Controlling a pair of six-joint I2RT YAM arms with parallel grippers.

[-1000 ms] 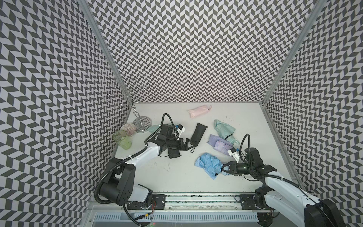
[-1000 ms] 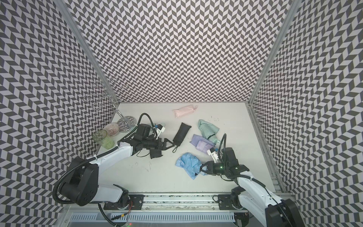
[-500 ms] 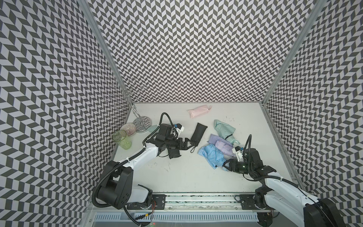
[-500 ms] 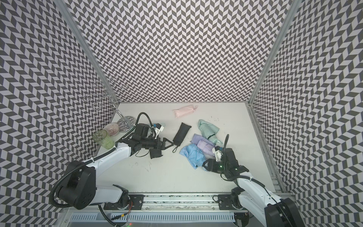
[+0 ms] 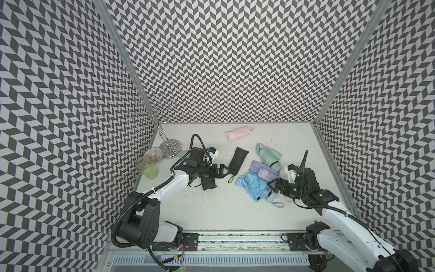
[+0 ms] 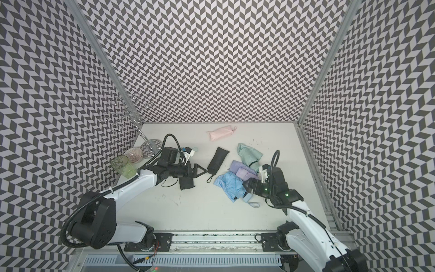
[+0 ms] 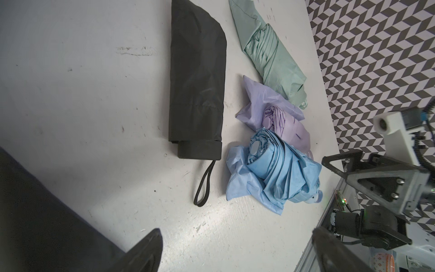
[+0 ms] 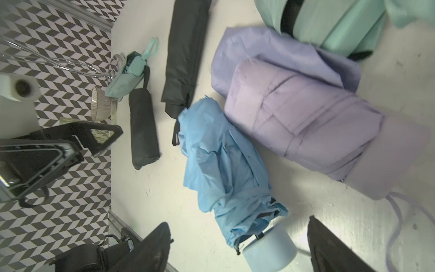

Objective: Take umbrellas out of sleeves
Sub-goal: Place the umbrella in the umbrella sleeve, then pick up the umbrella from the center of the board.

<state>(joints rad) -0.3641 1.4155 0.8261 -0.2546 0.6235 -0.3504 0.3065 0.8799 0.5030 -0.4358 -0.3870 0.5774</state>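
I will move my left gripper outward and down next, to close on the far half of the black umbrella in the middle of the table, because its sleeve still covers it.
A light blue umbrella [image 5: 253, 187] [image 8: 223, 164] lies loose on the table against a lavender umbrella [image 5: 264, 170] [image 8: 303, 127], with a mint umbrella [image 5: 268, 154] behind them. My right gripper [image 5: 273, 189] [image 8: 240, 248] is open, and the blue handle [image 8: 269, 247] lies on the table below its jaws. A black umbrella still in its sleeve [image 5: 238, 160] [image 7: 196, 82] lies mid-table. Just left of it, my left gripper [image 5: 223, 170] [image 7: 235, 254] is open and empty above a second black umbrella [image 5: 209, 186]. A pink umbrella [image 5: 238, 133] lies at the back. Another mint umbrella [image 8: 127, 77] lies by the left arm.
A clear green glass [image 5: 147, 167], a ribbed bowl [image 5: 154, 154] and a wire stand [image 5: 169, 148] crowd the left wall. Patterned walls close in three sides. A metal rail [image 5: 235, 237] runs along the front.
My right gripper carried the light blue umbrella back against the lavender one, then opened and let go of its handle. The left arm has hardly moved.
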